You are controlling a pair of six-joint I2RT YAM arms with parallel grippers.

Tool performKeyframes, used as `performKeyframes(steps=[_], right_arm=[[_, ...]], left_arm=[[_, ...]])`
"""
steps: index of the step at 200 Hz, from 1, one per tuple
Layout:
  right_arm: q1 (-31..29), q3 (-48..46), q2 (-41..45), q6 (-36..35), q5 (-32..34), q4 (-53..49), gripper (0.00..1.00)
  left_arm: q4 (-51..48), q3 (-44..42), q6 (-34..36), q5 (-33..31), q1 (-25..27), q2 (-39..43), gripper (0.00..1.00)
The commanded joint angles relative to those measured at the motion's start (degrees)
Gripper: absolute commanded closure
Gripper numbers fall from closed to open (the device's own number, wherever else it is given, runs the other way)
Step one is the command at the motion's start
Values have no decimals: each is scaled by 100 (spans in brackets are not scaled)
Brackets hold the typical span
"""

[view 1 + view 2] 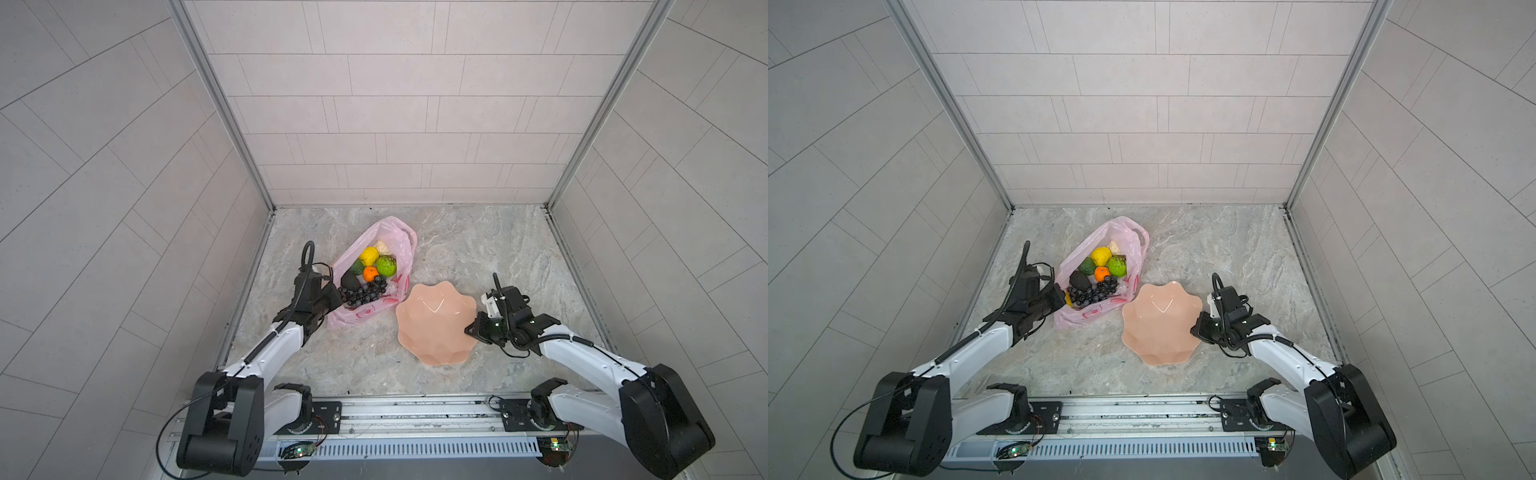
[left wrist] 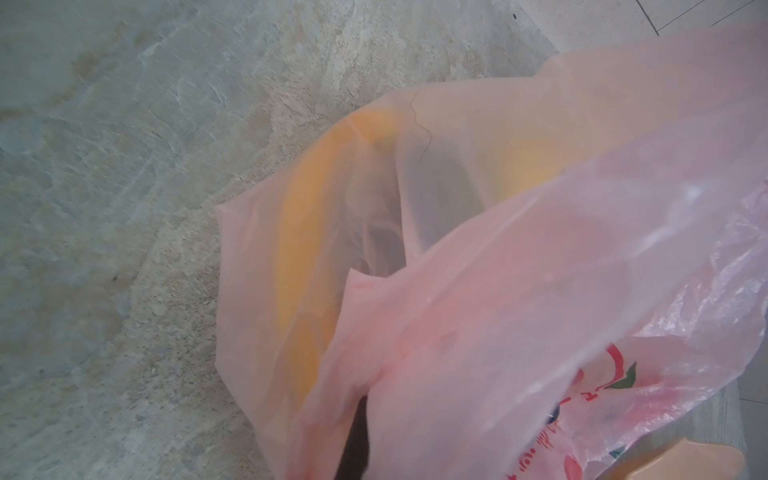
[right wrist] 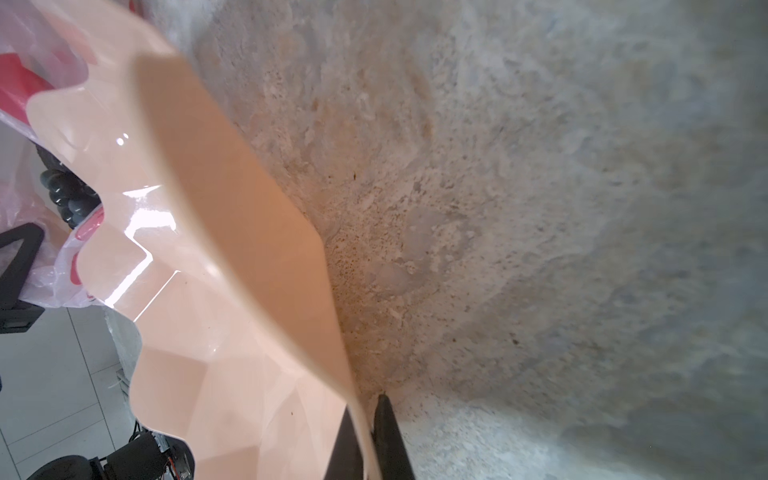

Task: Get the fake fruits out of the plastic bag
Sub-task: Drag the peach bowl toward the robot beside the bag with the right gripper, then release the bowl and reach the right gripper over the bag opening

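Next, the bowl eases outward and toward the pink plastic bag in my right gripper, which releases the bowl's rim there, as the fruits lie inside.
The pink plastic bag (image 1: 392, 232) (image 1: 1127, 235) lies open on the stone table, left of centre. Inside it show a yellow fruit (image 1: 368, 255), a bumpy green fruit (image 1: 387, 266), an orange (image 1: 370, 273), a dark avocado (image 1: 351, 281), a grape bunch (image 1: 365, 293) and a cream pear (image 1: 383, 248). Through the bag's film in the left wrist view I see a yellow banana (image 2: 307, 232). My left gripper (image 1: 334, 297) (image 1: 1059, 300) is shut on the bag's left edge, with film wrapped over its dark finger (image 2: 357, 436). My right gripper (image 1: 471, 328) (image 3: 365, 424) is shut on the bowl's rim.
A peach scalloped bowl (image 1: 432, 332) (image 1: 1158, 332) (image 3: 232, 208) stands right of the bag, almost touching it. Tiled walls close in the table on three sides. A metal rail (image 1: 415, 409) with both arm bases runs along the front edge.
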State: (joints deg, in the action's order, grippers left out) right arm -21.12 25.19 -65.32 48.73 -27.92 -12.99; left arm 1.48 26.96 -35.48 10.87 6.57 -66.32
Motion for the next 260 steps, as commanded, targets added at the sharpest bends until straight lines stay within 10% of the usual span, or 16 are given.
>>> performKeyframes(steps=[1, 117, 173, 218, 260], right_arm=[[-195, 103, -185, 116, 305, 280, 96], [-691, 513, -647, 5, 866, 489, 81], [-690, 517, -467, -98, 1097, 204, 60], [-682, 988, 4, -768, 1830, -987, 23], [-674, 1950, 386, -1602, 2788, -2071, 15]], left_arm=[[33, 72, 52, 66, 30, -25, 100], [9, 88, 24, 140, 29, 44, 100], [-30, 90, 24, 121, 29, 107, 99], [-248, 143, 120, -81, 29, 156, 97], [-279, 134, 130, -112, 29, 221, 96]])
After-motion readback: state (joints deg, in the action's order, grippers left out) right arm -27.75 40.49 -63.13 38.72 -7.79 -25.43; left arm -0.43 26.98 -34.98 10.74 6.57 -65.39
